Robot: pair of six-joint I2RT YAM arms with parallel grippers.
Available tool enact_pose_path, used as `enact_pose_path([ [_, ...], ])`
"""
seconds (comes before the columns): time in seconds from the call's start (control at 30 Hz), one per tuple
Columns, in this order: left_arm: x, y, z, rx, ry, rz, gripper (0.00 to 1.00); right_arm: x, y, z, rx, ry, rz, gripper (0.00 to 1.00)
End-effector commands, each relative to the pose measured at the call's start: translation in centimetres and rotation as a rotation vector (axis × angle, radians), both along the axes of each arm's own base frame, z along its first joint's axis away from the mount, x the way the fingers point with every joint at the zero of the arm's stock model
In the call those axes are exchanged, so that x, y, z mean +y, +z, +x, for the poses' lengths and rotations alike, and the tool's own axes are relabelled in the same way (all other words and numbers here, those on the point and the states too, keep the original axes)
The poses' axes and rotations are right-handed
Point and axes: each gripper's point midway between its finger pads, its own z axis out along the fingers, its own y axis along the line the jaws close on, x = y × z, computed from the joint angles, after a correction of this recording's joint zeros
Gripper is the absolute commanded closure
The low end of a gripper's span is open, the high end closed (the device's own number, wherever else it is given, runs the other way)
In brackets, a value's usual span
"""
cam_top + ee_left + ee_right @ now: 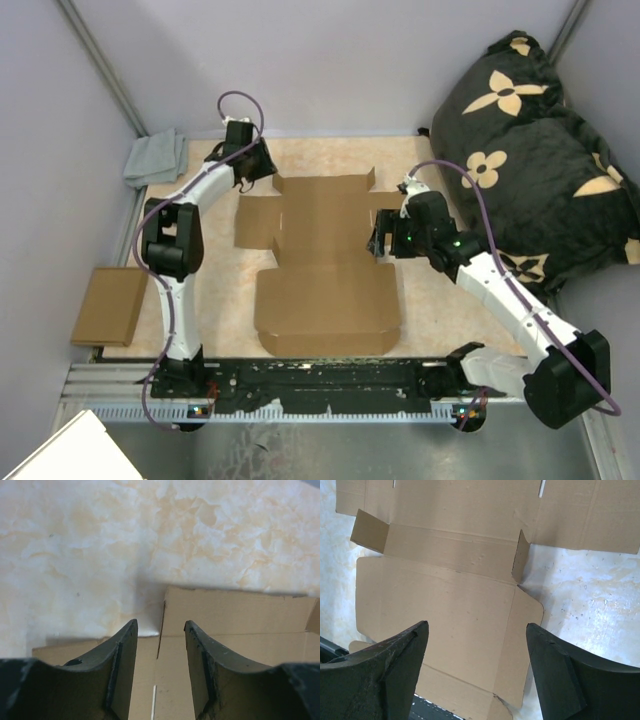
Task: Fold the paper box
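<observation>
The upright flap edge [279, 183] [164, 611] at the box's far corner by the cloth lines up between my left gripper's open fingers. I should bring my left gripper down over that edge and close.
The paper box [325, 300] lies unfolded and flat in the middle of the table, plain brown with creases and side flaps. My left gripper [260, 165] hovers at its far left corner, where a slit separates two flaps. In the left wrist view that gripper [160, 630] is open over the cardboard [240, 615], with nothing between its fingers. At the box's right edge, my right gripper [379, 243] hangs above the cardboard. From the right wrist, its jaws [477, 630] stand wide open above a large panel [445, 605] and a rounded side flap [525, 615].
A grey cloth [155, 158] lies at the far left corner. Off the table's left edge rests a smaller brown cardboard piece [108, 305]. A black cushion with tan flowers [540, 150] fills the far right. The arms' mounting rail [320, 385] runs along the near edge.
</observation>
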Motion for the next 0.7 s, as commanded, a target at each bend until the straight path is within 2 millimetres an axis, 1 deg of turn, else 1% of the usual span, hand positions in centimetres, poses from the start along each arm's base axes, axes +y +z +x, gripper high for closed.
enact_pose_path([
  [0.0, -1.6, -0.2, 1.3, -0.007, -0.050, -0.023, 0.51, 0.9, 1.0, 0.9, -0.035, 0.014, 0.032, 0.20],
  [0.23, -2.1, -1.7, 2.2, 0.006, -0.060, -0.022, 0.54, 0.9, 1.1, 1.0, -0.032, 0.015, 0.029, 0.20],
  [0.33, -2.2, -2.2, 2.5, 0.013, -0.063, -0.018, 0.57, 0.8, 1.3, 1.1, -0.037, 0.011, 0.022, 0.20],
  [0.4, -2.5, -2.3, 2.5, 0.010, -0.075, -0.020, 0.61, 0.6, 1.3, 1.3, -0.037, 0.002, 0.008, 0.20],
  [0.5, -2.8, -2.4, 2.6, 0.005, -0.092, -0.019, 0.72, -0.2, 1.1, 1.8, -0.025, -0.038, -0.031, 0.20],
  [0.53, -2.9, -2.6, 2.6, 0.007, -0.095, -0.020, 0.78, -0.4, 1.0, 1.9, -0.017, -0.055, -0.047, 0.20],
  [0.6, -3.1, -2.6, 2.5, 0.006, -0.102, -0.022, 0.94, -0.9, 0.9, 2.3, -0.004, -0.077, -0.076, 0.20],
  [0.63, -3.2, -2.6, 2.5, 0.005, -0.109, -0.024, 0.99, -1.0, 1.0, 2.5, -0.002, -0.081, -0.086, 0.20],
  [0.67, -3.3, -2.4, 2.4, 0.003, -0.117, -0.027, 1.00, -1.1, 1.0, 2.7, -0.002, -0.083, -0.095, 0.20],
])
